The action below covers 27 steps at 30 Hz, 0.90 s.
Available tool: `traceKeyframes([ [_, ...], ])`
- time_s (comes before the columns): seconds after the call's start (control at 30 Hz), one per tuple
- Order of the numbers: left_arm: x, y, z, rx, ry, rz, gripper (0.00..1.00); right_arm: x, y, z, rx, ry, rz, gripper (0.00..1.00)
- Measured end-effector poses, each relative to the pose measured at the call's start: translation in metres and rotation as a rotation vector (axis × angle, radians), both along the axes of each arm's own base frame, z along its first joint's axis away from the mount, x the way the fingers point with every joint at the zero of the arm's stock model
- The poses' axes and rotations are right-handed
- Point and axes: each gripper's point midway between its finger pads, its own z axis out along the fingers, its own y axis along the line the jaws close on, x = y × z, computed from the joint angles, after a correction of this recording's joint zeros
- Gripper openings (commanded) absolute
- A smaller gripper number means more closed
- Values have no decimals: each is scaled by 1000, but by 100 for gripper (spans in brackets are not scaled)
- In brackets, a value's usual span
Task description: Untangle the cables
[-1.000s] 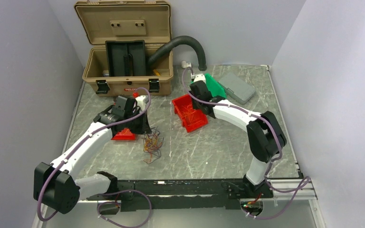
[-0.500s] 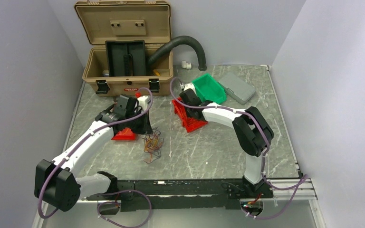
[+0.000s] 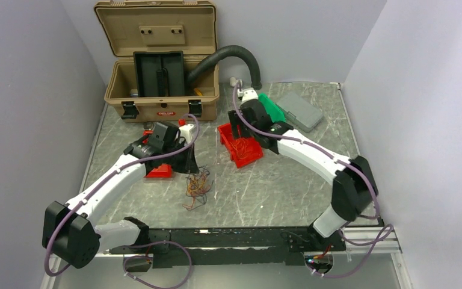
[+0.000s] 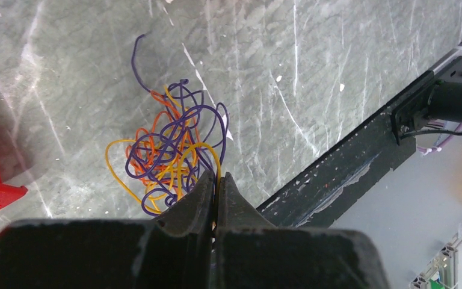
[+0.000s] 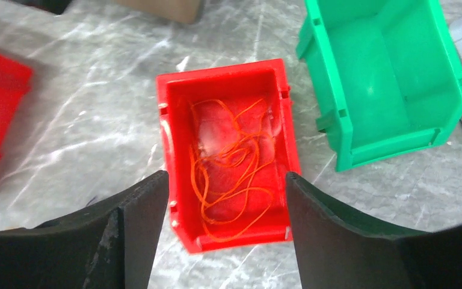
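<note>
Purple loops stick out from the tangle below and back of my right gripper. So my right gripper swings its open fingers down onto the tangle's edge facing the orange wires' bin next.
The cables (image 3: 196, 185) form a small tangle of orange, yellow and purple wires (image 4: 168, 147) on the marble table. My left gripper (image 4: 218, 176) hangs just above the tangle's edge, shut on a yellow cable that loops up between its jaws; from above, the left gripper (image 3: 191, 164) stands over the tangle's top. Several loose orange wires (image 5: 231, 162) lie inside a red bin (image 5: 177, 96). Above that bin my right gripper (image 5: 225, 176) stands open, nothing between its fingers, a fingertip on either side of the bin's near end. In the top view the right gripper (image 3: 236, 125) is over the red bin (image 3: 254, 153).
A green bin (image 5: 385, 78) sits empty right of the red one, with a grey case (image 3: 299, 110) beyond. A second red bin (image 3: 158, 172) lies by the left arm. The open tan toolbox (image 3: 159, 105) and a black hose (image 3: 234, 53) stand at the back.
The right gripper has opened above the red bin, and its arm rose a little. The left gripper shifted slightly right, dragging the tangle with it.
</note>
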Motion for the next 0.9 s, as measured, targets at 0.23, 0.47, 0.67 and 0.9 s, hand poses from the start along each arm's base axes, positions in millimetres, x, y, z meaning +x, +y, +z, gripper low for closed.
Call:
traceKeyframes([
  [0.23, -11, -17, 6, -35, -5, -75, 0, -71, 4, 11, 168, 46, 228, 75],
  [0.47, -21, -45, 26, -108, -51, -178, 0, -147, 4, -36, 283, 196, 420, 75],
  [0.67, -18, -56, 31, -149, -66, -196, 75, -181, 12, -47, 379, 222, 498, 77],
  [0.9, -5, -50, 18, -90, -59, -113, 83, -185, 34, -47, 404, 192, 560, 75],
])
